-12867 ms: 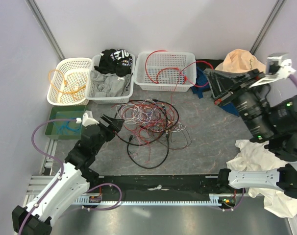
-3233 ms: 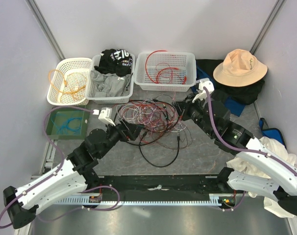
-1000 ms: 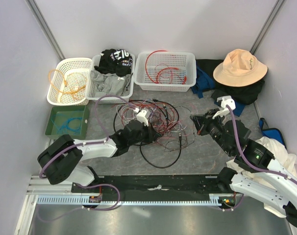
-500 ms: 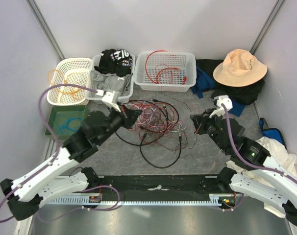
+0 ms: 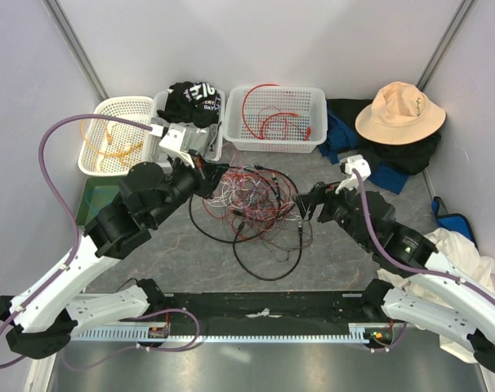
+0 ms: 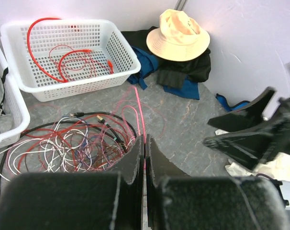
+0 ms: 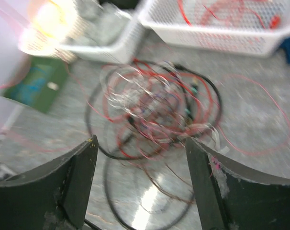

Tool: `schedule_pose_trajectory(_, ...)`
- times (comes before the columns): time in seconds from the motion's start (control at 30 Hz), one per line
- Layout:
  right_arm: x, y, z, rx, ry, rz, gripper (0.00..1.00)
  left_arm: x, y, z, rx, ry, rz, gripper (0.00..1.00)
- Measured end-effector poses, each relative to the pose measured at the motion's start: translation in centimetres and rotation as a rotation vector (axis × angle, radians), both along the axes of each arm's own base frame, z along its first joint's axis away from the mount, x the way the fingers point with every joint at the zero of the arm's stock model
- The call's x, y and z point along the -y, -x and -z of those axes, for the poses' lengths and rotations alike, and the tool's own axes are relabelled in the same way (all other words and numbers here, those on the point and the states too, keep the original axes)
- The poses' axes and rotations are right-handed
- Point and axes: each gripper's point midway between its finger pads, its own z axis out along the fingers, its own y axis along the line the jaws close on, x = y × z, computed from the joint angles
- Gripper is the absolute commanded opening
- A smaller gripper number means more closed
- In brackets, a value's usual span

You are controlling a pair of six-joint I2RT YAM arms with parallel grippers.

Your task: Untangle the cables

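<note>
Next, my right gripper will go left in the top view, because the pink wire by my left gripper's fingers is held up on that side of it.
The cables [image 5: 251, 204] lie in a tangled heap of red, white and black wires mid-table, also in the left wrist view [image 6: 68, 143] and, blurred, in the right wrist view [image 7: 159, 110]. My left gripper [image 5: 205, 174] hangs over the heap's left rim, and in its wrist view the left gripper [image 6: 145, 139] is shut on a thin pink-red wire [image 6: 139, 110] that runs forward from its tips. My right gripper [image 5: 306, 204] hovers at the heap's right edge. The right gripper [image 7: 140, 140] is open with nothing between its fingers.
At the back stand a white basket [image 5: 313, 139] holding red cables, a basket of clothes [image 5: 217, 145] and a basket [image 5: 92, 163] with an orange cable. A green tray [image 5: 92, 214] sits left. A hat [image 5: 399, 110] on dark cloth is back right, white cloth [image 5: 452, 245] right.
My left gripper closed in the heap, then pulled up and back-left with the thin wire. My right gripper opened and moved left toward the heap.
</note>
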Motion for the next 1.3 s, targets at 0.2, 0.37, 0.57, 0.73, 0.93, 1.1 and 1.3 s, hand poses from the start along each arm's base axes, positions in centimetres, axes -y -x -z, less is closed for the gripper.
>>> schedule_pose_trajectory(0.2, -2.6, 1.0, -6.1, 0.152, -0.199, -0.143, 0.83, 0.6, -0.2, -2.0, 0.017, -0.004, 0.02, 0.02)
schedule_pose_trajectory(0.37, -5.7, 1.8, -9.1, 0.231, -0.326, -0.29, 0.85, 1.0, 0.1, -4.4, 0.048, 0.029, 0.046, 0.02)
schedule_pose_trajectory(0.57, -9.1, 1.8, -9.6, 0.241, -0.396, -0.404, 0.85, 1.8, 0.3, -4.7, 0.047, 0.031, 0.087, 0.02)
schedule_pose_trajectory(0.73, -10.6, 1.6, -10.4, 0.267, -0.442, -0.45, 0.84, 2.5, 0.4, -4.3, 0.038, 0.023, 0.115, 0.02)
schedule_pose_trajectory(0.93, -12.8, 0.8, -9.8, 0.255, -0.463, -0.485, 0.83, 3.0, 0.6, -3.5, 0.03, 0.019, 0.141, 0.02)
schedule_pose_trajectory(1.1, -14.3, 0.4, -9.0, 0.236, -0.469, -0.504, 0.82, 3.3, 0.6, -2.6, 0.013, 0.011, 0.151, 0.02)
schedule_pose_trajectory(1.3, -15.8, -0.7, -9.5, 0.255, -0.483, -0.502, 0.37, 3.8, 0.7, -1.9, -0.002, 0.018, 0.17, 0.02)
